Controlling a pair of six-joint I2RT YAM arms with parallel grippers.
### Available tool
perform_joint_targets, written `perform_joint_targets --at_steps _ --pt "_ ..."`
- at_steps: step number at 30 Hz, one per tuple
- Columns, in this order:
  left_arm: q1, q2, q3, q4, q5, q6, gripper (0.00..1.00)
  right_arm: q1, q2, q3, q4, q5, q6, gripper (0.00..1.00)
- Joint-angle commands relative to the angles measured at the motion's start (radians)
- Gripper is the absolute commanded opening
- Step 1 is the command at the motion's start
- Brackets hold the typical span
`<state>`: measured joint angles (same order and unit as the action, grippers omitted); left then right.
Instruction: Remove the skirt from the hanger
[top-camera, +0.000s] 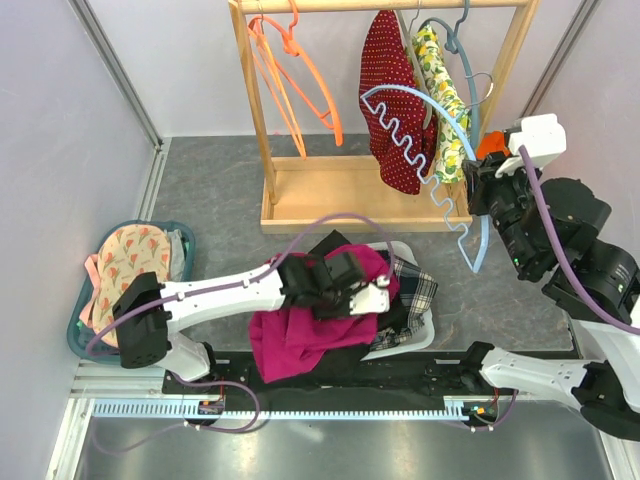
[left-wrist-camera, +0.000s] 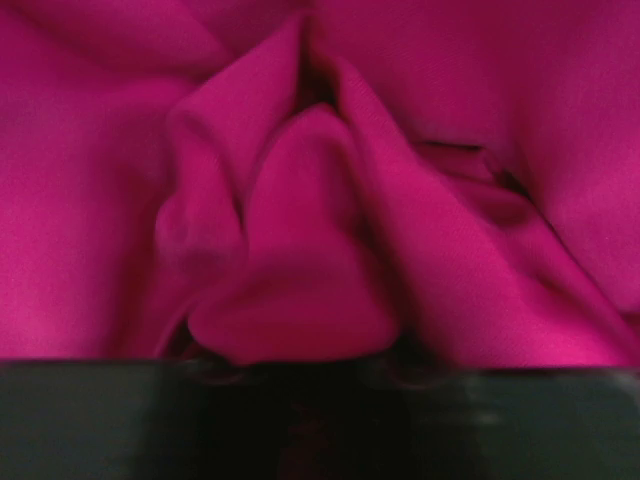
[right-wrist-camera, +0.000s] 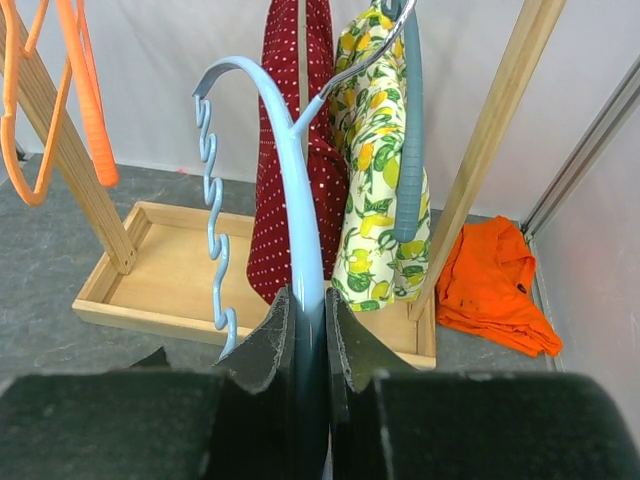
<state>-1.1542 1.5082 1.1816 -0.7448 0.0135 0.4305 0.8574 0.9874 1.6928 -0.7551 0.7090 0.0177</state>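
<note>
My right gripper is holding the bare hanger and should next move the hanger's hook over the rack bar's empty part (top-camera: 340, 5), outward of the gripper and to its left in the top view, and let go.
The magenta skirt (top-camera: 300, 335) lies bunched on a pile of clothes on a white tray (top-camera: 420, 335), off any hanger. My left gripper (top-camera: 352, 285) is down on the skirt. In the left wrist view the skirt's folds (left-wrist-camera: 300, 230) fill the frame above the dark fingers, and its opening does not show. My right gripper (top-camera: 492, 185) is shut on a bare light-blue hanger (top-camera: 440, 180) and holds it in front of the wooden rack. The right wrist view shows the hanger's arm (right-wrist-camera: 300, 250) clamped between both pads.
The wooden rack (top-camera: 350, 190) holds orange hangers (top-camera: 300, 80), a red dotted garment (top-camera: 390, 95) and a lemon-print garment (top-camera: 445, 110). A teal basket (top-camera: 183, 240) of clothes stands at the left. An orange cloth (right-wrist-camera: 495, 285) lies by the rack's right post.
</note>
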Motion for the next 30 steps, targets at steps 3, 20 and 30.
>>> perform_joint_targets --at_steps 3,20,30 --pt "-0.068 -0.095 -0.259 0.082 -0.128 0.092 0.99 -0.003 0.085 0.011 0.069 0.029 -0.004 0.00" --pt "-0.064 -0.042 0.001 0.076 -0.179 0.065 0.99 -0.003 0.401 0.313 0.186 0.129 -0.188 0.00" --pt "-0.064 -0.074 0.183 0.002 -0.276 -0.128 0.99 -0.008 0.597 0.406 0.425 0.155 -0.465 0.00"
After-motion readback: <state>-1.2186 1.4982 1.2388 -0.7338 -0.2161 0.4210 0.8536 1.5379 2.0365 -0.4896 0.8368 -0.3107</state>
